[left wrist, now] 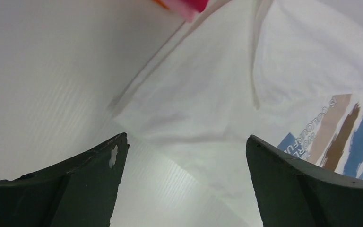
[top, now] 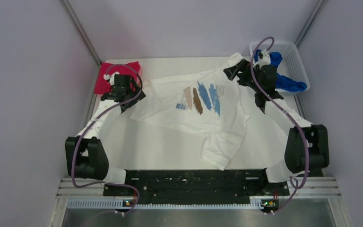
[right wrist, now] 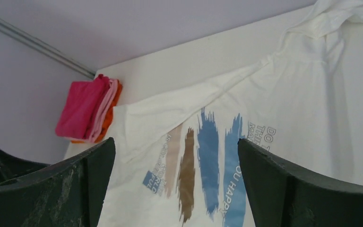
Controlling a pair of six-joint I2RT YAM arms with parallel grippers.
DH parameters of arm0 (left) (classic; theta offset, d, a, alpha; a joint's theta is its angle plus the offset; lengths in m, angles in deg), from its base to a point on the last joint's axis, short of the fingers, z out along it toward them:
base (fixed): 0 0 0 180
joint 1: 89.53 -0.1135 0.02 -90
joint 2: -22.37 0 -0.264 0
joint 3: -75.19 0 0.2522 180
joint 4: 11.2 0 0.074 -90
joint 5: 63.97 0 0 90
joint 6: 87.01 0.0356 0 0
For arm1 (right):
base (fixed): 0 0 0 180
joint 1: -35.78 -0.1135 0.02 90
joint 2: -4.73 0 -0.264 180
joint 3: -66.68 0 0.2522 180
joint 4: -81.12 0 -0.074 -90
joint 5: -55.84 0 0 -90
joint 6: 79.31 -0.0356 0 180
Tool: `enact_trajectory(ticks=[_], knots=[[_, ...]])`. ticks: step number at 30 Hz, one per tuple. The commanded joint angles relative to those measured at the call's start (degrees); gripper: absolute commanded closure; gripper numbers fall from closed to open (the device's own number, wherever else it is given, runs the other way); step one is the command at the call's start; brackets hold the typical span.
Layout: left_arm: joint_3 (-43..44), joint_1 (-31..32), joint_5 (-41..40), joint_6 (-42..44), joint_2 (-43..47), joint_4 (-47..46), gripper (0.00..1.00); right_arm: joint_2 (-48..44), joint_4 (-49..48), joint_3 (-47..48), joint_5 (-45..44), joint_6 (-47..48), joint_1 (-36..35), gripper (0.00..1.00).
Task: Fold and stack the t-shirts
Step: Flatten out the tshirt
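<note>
The left gripper moves down and back onto the white t-shirt's pointed corner [top: 132, 117] [left wrist: 118, 115] next, since that corner lies uncovered below the gripper and back from it.
The white t-shirt [top: 203, 113] with blue and brown brush-stroke print lies spread and rumpled on the table, print up. It shows in the left wrist view [left wrist: 217, 94] and the right wrist view [right wrist: 283, 104]. My left gripper [top: 133, 100] is open and empty over the shirt's left edge. My right gripper [top: 230, 71] is open and empty over the shirt's far right corner. The folded magenta t-shirt [top: 114, 74] lies at the far left on an orange one [right wrist: 112, 113]. The royal-blue t-shirt [top: 288, 81] lies in the basket.
A white plastic mesh basket [top: 293, 54] stands at the far right corner. Grey walls enclose the table [top: 170, 142] on three sides. The black arm mount runs along the near edge.
</note>
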Motion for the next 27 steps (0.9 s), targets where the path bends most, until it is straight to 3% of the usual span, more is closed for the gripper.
enact_trajectory(ticks=[1, 8, 13, 18, 24, 27], knots=[[-9.79, -1.71, -3.58, -3.8, 5.13, 0.47, 0.01, -10.15, -7.11, -12.08, 6.64, -8.52, 1.09, 0.01], [-13.11, -5.96, -3.58, -6.5, 2.86, -2.18, 0.13, -26.16, 8.43, -22.56, -2.23, -4.3, -3.55, 0.01], [-8.03, -7.82, -2.6, -6.34, -6.37, -2.92, 0.18, -35.33, 14.65, -28.14, -5.66, -5.03, -4.57, 0.01], [-5.36, -8.18, -2.56, -7.52, -12.26, -0.59, 0.27, -39.45, 23.71, -30.57, -8.54, -2.53, -4.7, 0.01], [-7.96, -8.05, -1.79, -8.79, -11.39, -1.15, 0.34, -40.94, 25.46, -31.38, -11.11, -1.94, -4.72, 0.01], [-8.18, -8.09, -0.79, -8.8, -12.39, -1.68, 0.45, -40.26, 25.48, -31.02, -11.1, -1.89, -4.7, 0.01]])
